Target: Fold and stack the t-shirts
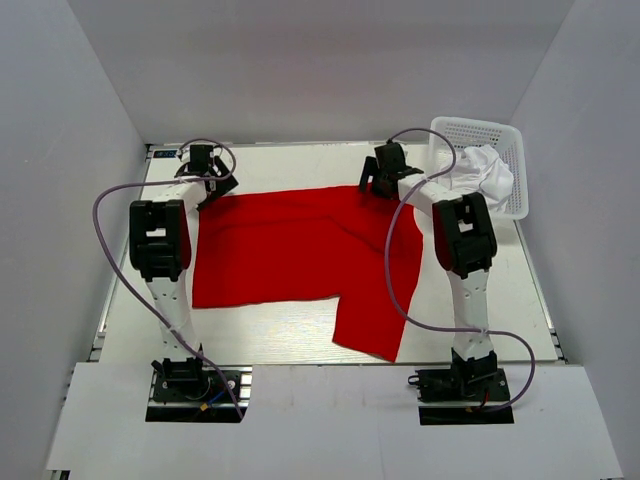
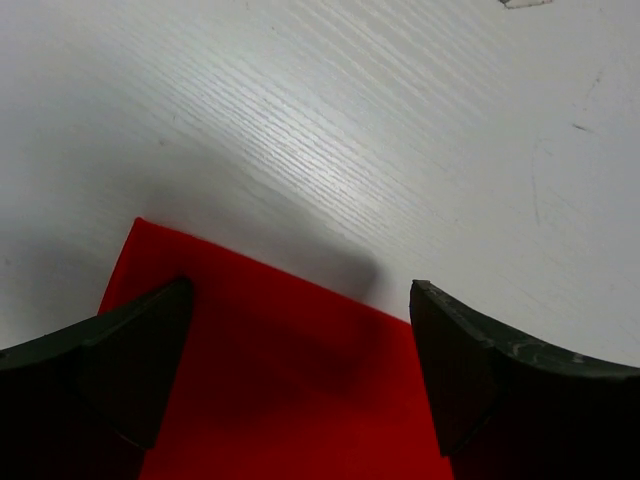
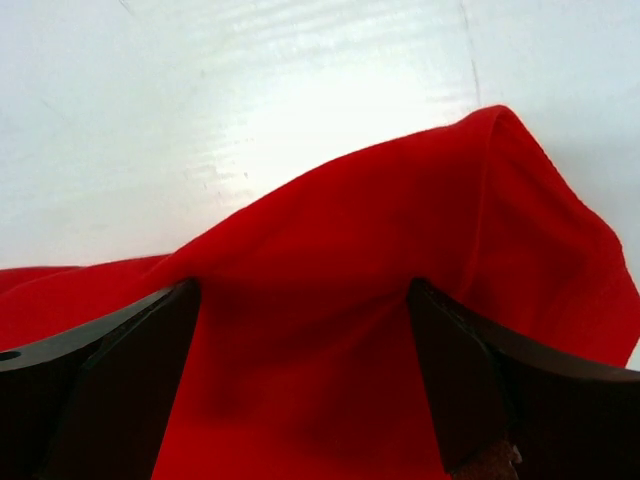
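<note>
The left gripper rises next, moves back along the red t-shirt's side edge, turns and lowers to close on that edge's near corner (image 1: 198, 302), since it lies flat and uncovered.
A red t-shirt (image 1: 300, 255) lies spread on the white table, one part hanging toward the front right. My left gripper (image 1: 208, 180) is open over its far left corner; that corner (image 2: 270, 370) lies flat between the jaws in the left wrist view. My right gripper (image 1: 381, 180) is open at the shirt's far right edge; a raised fold of the red cloth (image 3: 330, 330) sits between the jaws in the right wrist view. A white t-shirt (image 1: 480, 170) lies crumpled in the basket.
A white mesh basket (image 1: 505, 135) stands at the far right corner of the table (image 1: 290, 325). Grey walls enclose the table on three sides. Purple cables loop from both arms.
</note>
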Available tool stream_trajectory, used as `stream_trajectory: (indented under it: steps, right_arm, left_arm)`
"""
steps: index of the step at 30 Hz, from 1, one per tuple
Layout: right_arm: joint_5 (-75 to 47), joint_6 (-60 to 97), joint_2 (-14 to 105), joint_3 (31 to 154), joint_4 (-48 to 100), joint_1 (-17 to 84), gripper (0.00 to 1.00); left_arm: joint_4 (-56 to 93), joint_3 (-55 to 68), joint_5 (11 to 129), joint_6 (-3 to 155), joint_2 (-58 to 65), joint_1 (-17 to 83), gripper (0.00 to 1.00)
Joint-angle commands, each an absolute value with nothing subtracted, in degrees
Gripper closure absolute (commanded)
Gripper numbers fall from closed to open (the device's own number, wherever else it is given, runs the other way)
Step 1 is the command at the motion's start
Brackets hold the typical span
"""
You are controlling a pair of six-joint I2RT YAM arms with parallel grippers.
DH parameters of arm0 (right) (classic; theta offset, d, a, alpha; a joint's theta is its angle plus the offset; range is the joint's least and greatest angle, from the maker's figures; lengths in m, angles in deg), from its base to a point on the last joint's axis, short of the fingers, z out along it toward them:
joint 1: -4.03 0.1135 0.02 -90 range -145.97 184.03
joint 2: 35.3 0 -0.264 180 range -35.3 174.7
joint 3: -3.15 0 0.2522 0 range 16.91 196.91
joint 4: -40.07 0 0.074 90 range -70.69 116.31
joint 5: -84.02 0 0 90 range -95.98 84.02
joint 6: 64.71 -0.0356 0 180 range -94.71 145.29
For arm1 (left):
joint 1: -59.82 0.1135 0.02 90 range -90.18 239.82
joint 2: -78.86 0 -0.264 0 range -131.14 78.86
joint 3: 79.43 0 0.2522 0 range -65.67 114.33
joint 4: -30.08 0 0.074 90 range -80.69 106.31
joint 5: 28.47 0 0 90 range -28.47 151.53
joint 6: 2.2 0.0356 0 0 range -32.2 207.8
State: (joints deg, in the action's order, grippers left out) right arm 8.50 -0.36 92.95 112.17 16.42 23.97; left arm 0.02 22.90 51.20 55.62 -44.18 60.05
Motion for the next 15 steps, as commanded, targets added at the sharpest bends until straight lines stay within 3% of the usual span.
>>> stream_trajectory:
  steps: [1,8,15]
  right_arm:
    - [7.55,1.73,97.32,116.92,10.50,23.45,0.10]
    - [5.81,9.73,89.18,120.36,11.98,24.33,0.10]
    - [0.00,16.77,70.54,101.13,25.60,29.69,0.10]
  left_arm:
    - [-4.15,29.39,48.96,55.46,-47.70,60.70,0.00]
    - [-7.50,35.85,48.43,57.74,-43.69,61.22,0.00]
    - [-6.89,16.12,44.68,56.96,-19.99,60.70,0.00]
